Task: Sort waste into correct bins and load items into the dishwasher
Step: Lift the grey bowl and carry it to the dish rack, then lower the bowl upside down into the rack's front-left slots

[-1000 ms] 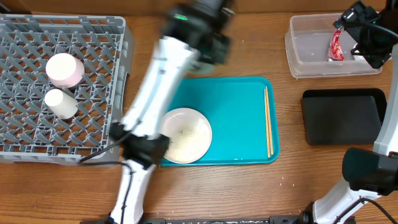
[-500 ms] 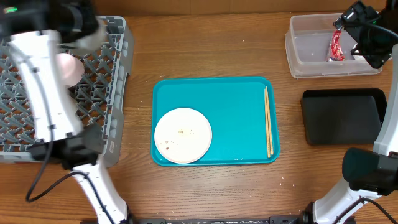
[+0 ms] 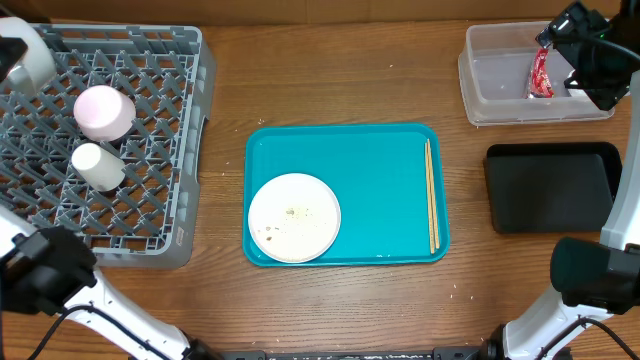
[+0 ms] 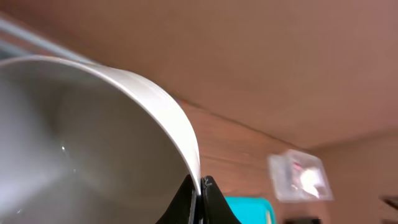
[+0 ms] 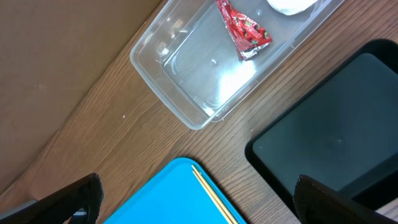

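The rack's empty wires beside the small white cup are below and back from my left gripper, so I will move it back and down to release the white bowl.
My left gripper (image 4: 201,186) is shut on the rim of a white bowl (image 4: 93,137), which fills the left wrist view. From overhead that bowl (image 3: 28,58) hangs over the far left corner of the grey dishwasher rack (image 3: 150,150). In the rack lie a pale upturned bowl (image 3: 104,112) and a small white cup (image 3: 98,166). A white plate (image 3: 294,217) with a few crumbs and the chopsticks (image 3: 431,195) lie on the teal tray (image 3: 380,180). My right gripper (image 5: 199,205) stands open, high above the clear tub (image 5: 186,68), which holds the red wrapper (image 5: 242,31) and a white napkin (image 5: 289,5).
The black tray (image 3: 550,187) sits right of the teal tray, below the clear tub (image 3: 500,80). My right arm (image 3: 595,65) overhangs the tub's right end. The left arm's lower links (image 3: 40,275) stand by the rack's near left corner.
The left arm has swung from above the teal tray across the rack to its far left corner, carrying the bowl. The plate is uncovered again. The right arm has not moved.
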